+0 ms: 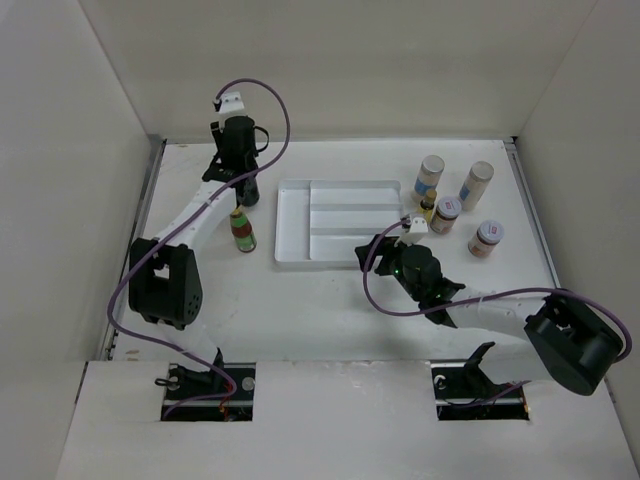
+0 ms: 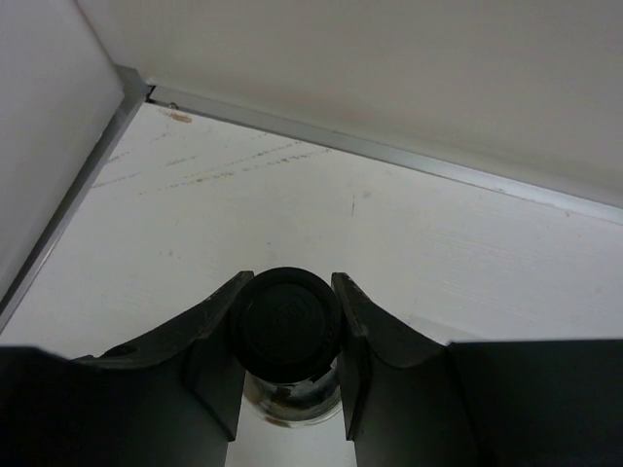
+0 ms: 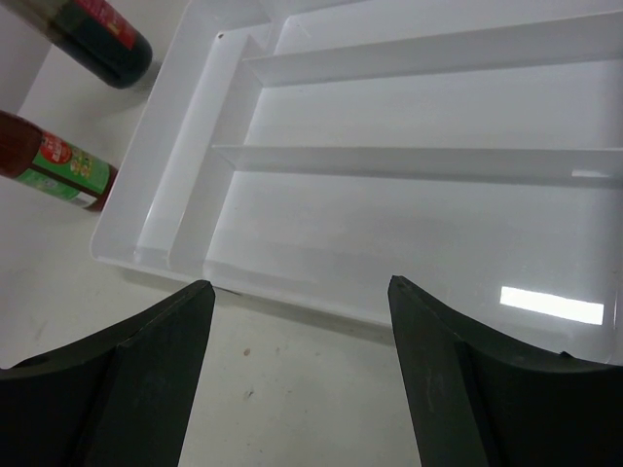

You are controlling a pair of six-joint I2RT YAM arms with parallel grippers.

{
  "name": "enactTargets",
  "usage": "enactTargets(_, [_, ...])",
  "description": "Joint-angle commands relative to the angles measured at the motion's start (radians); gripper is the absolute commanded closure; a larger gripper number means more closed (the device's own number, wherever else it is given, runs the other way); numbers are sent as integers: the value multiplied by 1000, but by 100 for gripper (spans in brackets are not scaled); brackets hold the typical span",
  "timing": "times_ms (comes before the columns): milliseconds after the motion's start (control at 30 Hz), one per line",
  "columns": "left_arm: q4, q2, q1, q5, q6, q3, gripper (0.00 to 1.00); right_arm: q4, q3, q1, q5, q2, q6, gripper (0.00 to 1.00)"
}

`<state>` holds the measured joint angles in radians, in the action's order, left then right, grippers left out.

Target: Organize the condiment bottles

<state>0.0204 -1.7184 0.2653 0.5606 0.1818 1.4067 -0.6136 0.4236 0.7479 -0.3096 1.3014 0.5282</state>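
Note:
I should next move my left gripper to the right in the top view, because the tray's narrow section is empty, and let go of the tall clear bottle over that section's far end (image 1: 295, 196).
My left gripper (image 1: 241, 182) is shut on the black cap of a tall clear bottle (image 2: 287, 316) that stands at the far left of the table; the cap sits between both fingers. Just in front of it stands a green-red, yellow-capped bottle (image 1: 241, 232). Both also show in the right wrist view, the tall dark bottle (image 3: 97, 39) and the green-red bottle (image 3: 58, 167). My right gripper (image 3: 297, 287) is open and holds nothing, just off the near edge of the white tray (image 3: 243, 282). Several white shakers (image 1: 430, 175) and a small amber bottle (image 1: 427, 206) stand right of the tray.
The white ridged tray (image 1: 293, 225) lies mid-table with nothing in its compartments. Walls close off the table at the back and on both sides, and a metal rail (image 2: 409, 161) runs along the back edge. The right arm (image 1: 500, 310) stretches across the near right.

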Motion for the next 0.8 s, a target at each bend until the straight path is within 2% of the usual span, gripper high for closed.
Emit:
enactTargets(0, [181, 138, 16, 33, -41, 101, 83, -66, 24, 8, 18, -5, 13, 21])
enactTargets(300, [207, 175, 133, 10, -38, 81, 83, -58, 29, 9, 27, 1, 21, 21])
enactTargets(467, [214, 115, 189, -8, -47, 143, 83, -58, 30, 6, 30, 10, 23, 20])
enactTargets(767, [233, 10, 222, -5, -36, 133, 83, -58, 20, -8, 26, -27, 16, 20])
